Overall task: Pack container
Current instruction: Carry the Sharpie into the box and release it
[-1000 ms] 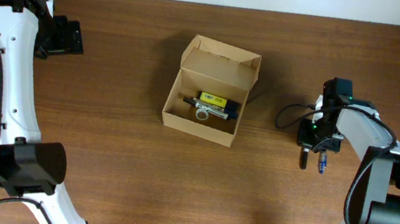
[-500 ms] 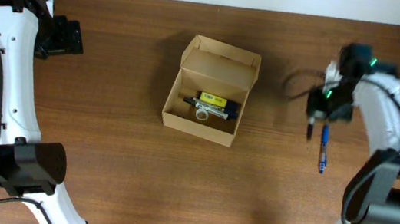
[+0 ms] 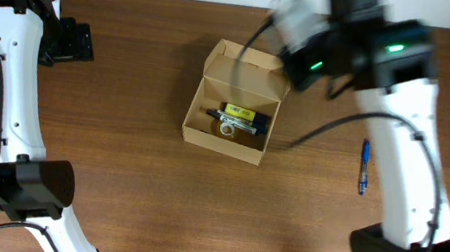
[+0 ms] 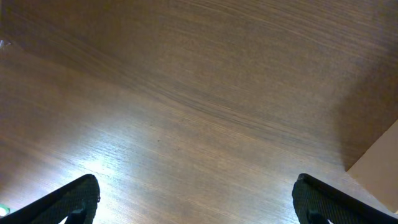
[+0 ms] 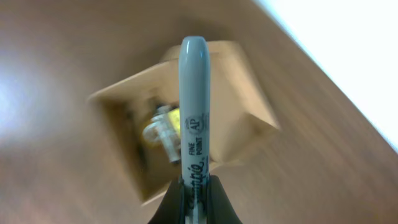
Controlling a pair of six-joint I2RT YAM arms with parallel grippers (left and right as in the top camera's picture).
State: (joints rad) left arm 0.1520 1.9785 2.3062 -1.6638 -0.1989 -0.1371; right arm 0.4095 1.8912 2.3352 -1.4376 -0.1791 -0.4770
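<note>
The grey marker needs to go down into the empty back part (image 3: 242, 98) between the yellow-and-black item and the lid flap. My right gripper should move over the box first.
The container (image 3: 225, 135) is an open tan cardboard box at the table's centre, its lid flap up at the back. A yellow-and-black item (image 3: 240, 113) and a dark pen lie inside. My right gripper (image 3: 285, 34), blurred by motion, is high above the box's back right corner. In the right wrist view it (image 5: 194, 186) is shut on a grey marker (image 5: 194, 106), with the box (image 5: 239, 93) below. My left gripper (image 3: 68, 40) is far left; it (image 4: 198, 202) is open and empty over bare wood.
A blue pen (image 3: 364, 166) lies on the table to the right of the box. A corner of the box (image 4: 379, 165) shows at the right edge of the left wrist view. The table is dark brown wood with a pale wall beyond its back edge.
My right gripper lifted the marker from the table at the right and swung up and left to above the box. The blue pen stayed on the table. The left arm has not moved.
</note>
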